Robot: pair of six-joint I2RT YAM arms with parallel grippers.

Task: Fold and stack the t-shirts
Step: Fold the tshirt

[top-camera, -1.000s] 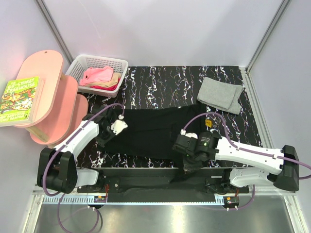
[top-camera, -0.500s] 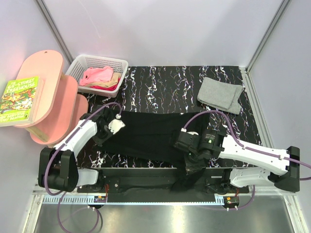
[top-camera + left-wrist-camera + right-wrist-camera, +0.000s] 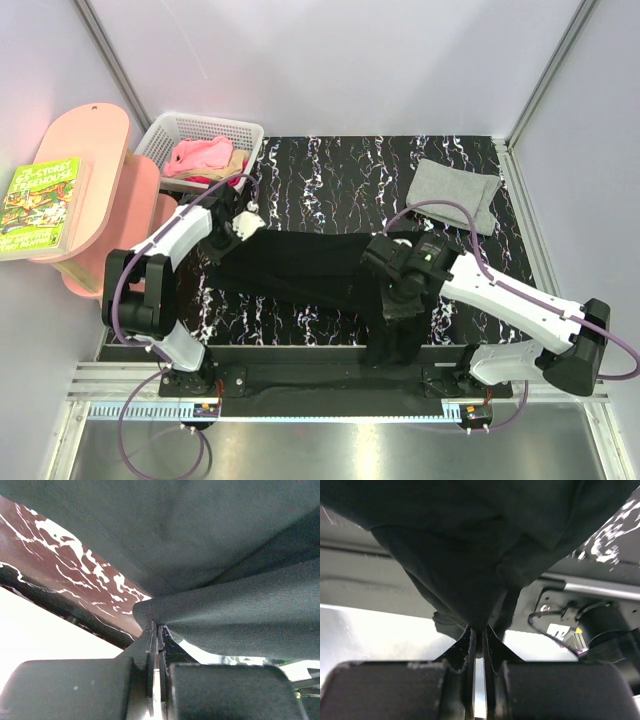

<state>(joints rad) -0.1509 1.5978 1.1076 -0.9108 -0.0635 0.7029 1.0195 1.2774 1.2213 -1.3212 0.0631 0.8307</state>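
Note:
My right gripper is pinching the fold of the black t-shirt, and one end of the t-shirt hangs over the near edge of the table. It will next bring the t-shirt's pinched fold outward down onto the table (image 3: pixel 441 316) (image 3: pixel 612 541).
The black t-shirt (image 3: pixel 300 265) is stretched across the marbled table between my two grippers, lifted, with one end hanging down over the near edge (image 3: pixel 392 335). My left gripper (image 3: pixel 222 240) is shut on its left edge, seen pinched in the left wrist view (image 3: pixel 156 626). My right gripper (image 3: pixel 392 288) is shut on a bunched part of it, shown in the right wrist view (image 3: pixel 479 629). No daisy print shows. A light grey t-shirt (image 3: pixel 455 193) lies folded at the back right. Pink, tan and red shirts (image 3: pixel 207 160) lie in a basket.
A white plastic basket (image 3: pixel 168 130) stands at the back left corner. Pink rounded shelves (image 3: pixel 100 200) carrying a green book (image 3: pixel 42 205) stand left of the table. Grey walls close in the table at the back and sides. Metal rails run along the near edge (image 3: pixel 330 375).
Both grippers have moved away from the near edge toward the back with the black shirt. The shirt is now pulled tauter and hangs down at the right.

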